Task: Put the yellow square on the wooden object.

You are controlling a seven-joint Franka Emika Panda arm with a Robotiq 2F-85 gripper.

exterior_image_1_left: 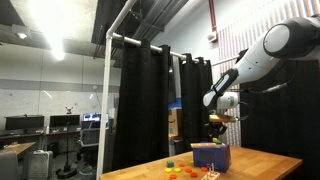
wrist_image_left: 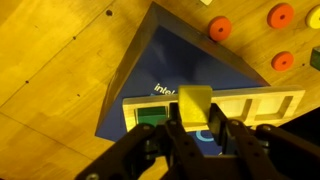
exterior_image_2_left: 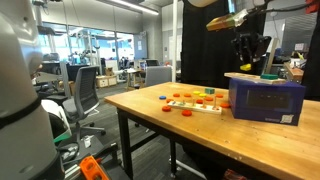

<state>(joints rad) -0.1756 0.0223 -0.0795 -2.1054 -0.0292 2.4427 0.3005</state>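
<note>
To get the yellow square onto the tray's compartment next to the green piece [wrist_image_left: 150, 115], my gripper should lower toward the pale wooden tray first.
In the wrist view my gripper [wrist_image_left: 195, 124] is shut on the yellow square [wrist_image_left: 195, 102], a small yellow block held between the fingertips. Right below it a pale wooden tray with compartments [wrist_image_left: 255, 104] lies on top of the blue box [wrist_image_left: 170, 60]. A green piece [wrist_image_left: 150, 115] sits in one compartment. In both exterior views the gripper [exterior_image_1_left: 215, 122] [exterior_image_2_left: 248, 50] hangs a little above the blue box [exterior_image_1_left: 211, 156] [exterior_image_2_left: 265, 98]. The square does not touch the tray.
The box stands on a wooden table [exterior_image_2_left: 150, 112]. A flat wooden board with coloured pieces [exterior_image_2_left: 195, 103] lies beside the box. Orange round pieces [wrist_image_left: 220, 28] [wrist_image_left: 281, 14] lie on the table. Black curtains [exterior_image_1_left: 150, 100] hang behind; office chairs [exterior_image_2_left: 85, 95] stand off the table edge.
</note>
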